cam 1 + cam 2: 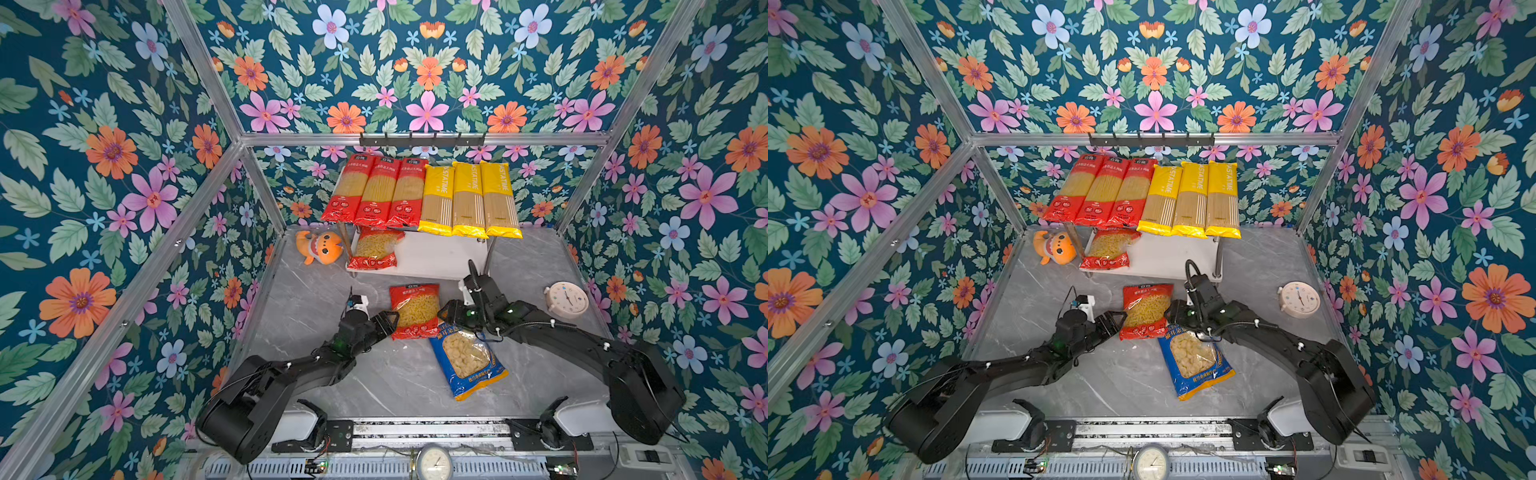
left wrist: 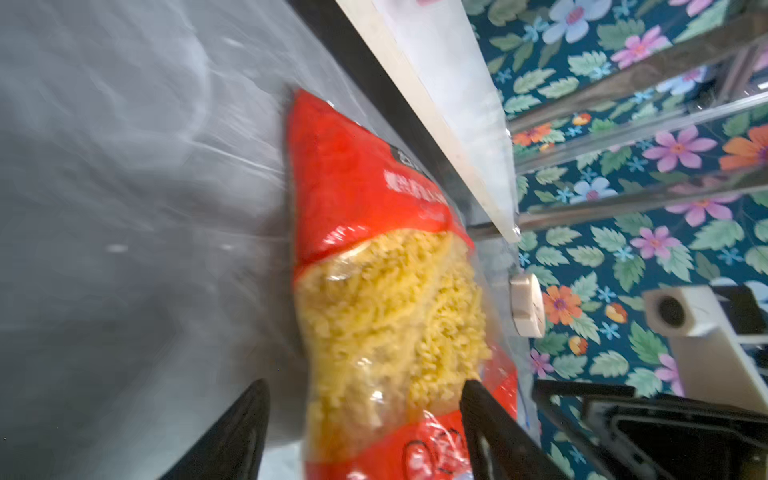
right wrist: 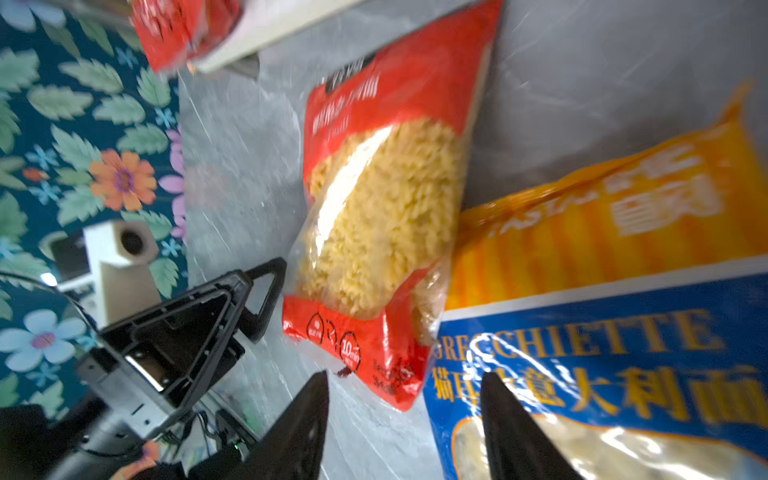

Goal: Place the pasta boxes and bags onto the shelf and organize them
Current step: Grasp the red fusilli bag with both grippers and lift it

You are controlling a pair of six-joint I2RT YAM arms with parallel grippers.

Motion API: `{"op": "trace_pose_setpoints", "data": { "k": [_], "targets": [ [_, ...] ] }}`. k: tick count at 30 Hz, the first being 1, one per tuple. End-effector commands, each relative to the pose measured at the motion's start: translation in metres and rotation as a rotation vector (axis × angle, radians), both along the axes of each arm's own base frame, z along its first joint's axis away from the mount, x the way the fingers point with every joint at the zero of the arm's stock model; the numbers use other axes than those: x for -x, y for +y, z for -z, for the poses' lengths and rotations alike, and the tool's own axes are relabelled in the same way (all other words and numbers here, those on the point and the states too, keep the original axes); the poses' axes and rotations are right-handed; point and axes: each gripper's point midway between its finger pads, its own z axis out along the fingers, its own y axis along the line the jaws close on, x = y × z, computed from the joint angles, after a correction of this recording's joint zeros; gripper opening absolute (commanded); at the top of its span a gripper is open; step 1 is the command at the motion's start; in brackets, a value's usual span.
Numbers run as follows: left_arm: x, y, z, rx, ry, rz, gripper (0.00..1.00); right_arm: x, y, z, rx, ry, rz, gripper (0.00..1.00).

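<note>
My right gripper lowers toward my left gripper next, onto the red bag's facing side edge [image 1: 437, 304] [image 3: 446, 260] below it, since one fingertip still overhangs the blue bag.
On the shelf's top board lie three red spaghetti packs [image 1: 378, 193] and three yellow ones [image 1: 469, 199]. A red short-pasta bag [image 1: 374, 249] lies at the left of the lower board [image 1: 440, 253]. A second red bag [image 1: 415, 309] lies on the table in front of the shelf, touching a blue-and-yellow bag [image 1: 467, 357]. My left gripper [image 1: 390, 322] [image 2: 365, 384] is open at this red bag's left edge, with its jaws either side of the bag's lower part. My right gripper [image 1: 445, 312] [image 3: 405, 376] is open at the bag's right side, one finger over the blue bag's top.
An orange plush toy [image 1: 320, 247] sits left of the shelf. A pale round clock [image 1: 566, 300] lies at the right of the grey marble table. A black hook rail [image 1: 422, 139] hangs above the shelf. Flowered walls close in three sides.
</note>
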Motion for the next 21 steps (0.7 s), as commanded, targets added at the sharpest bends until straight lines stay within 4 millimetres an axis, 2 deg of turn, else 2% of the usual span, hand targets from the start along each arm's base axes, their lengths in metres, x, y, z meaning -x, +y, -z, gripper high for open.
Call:
{"op": "trace_pose_setpoints", "data": {
  "k": [1, 3, 8, 10, 11, 14, 19, 21],
  "targets": [
    [0.007, 0.02, 0.015, -0.104, 0.048, 0.017, 0.78, -0.013, -0.011, -0.003, 0.032, -0.028, 0.045, 0.61],
    [0.002, 0.018, 0.012, -0.105, 0.043, 0.038, 0.79, -0.024, -0.008, 0.002, 0.057, -0.024, 0.051, 0.62],
    [-0.011, -0.011, 0.002, -0.017, 0.013, 0.13, 0.79, -0.047, 0.016, 0.014, 0.096, -0.018, 0.062, 0.68],
    [-0.014, -0.018, 0.003, -0.034, 0.007, 0.147, 0.78, -0.051, 0.028, 0.019, 0.117, -0.016, 0.044, 0.69],
    [-0.015, -0.021, 0.004, -0.051, 0.007, 0.151, 0.77, -0.051, 0.034, 0.03, 0.133, 0.009, 0.029, 0.69],
    [-0.017, -0.036, 0.007, -0.07, 0.006, 0.182, 0.76, -0.05, 0.049, 0.045, 0.141, 0.04, -0.005, 0.69],
    [-0.013, -0.046, 0.02, -0.092, 0.032, 0.205, 0.69, -0.045, 0.063, 0.059, 0.138, 0.062, -0.046, 0.63],
    [-0.014, -0.049, 0.02, -0.083, 0.03, 0.211, 0.63, -0.042, 0.067, 0.061, 0.111, 0.065, -0.062, 0.59]
  ]
}}
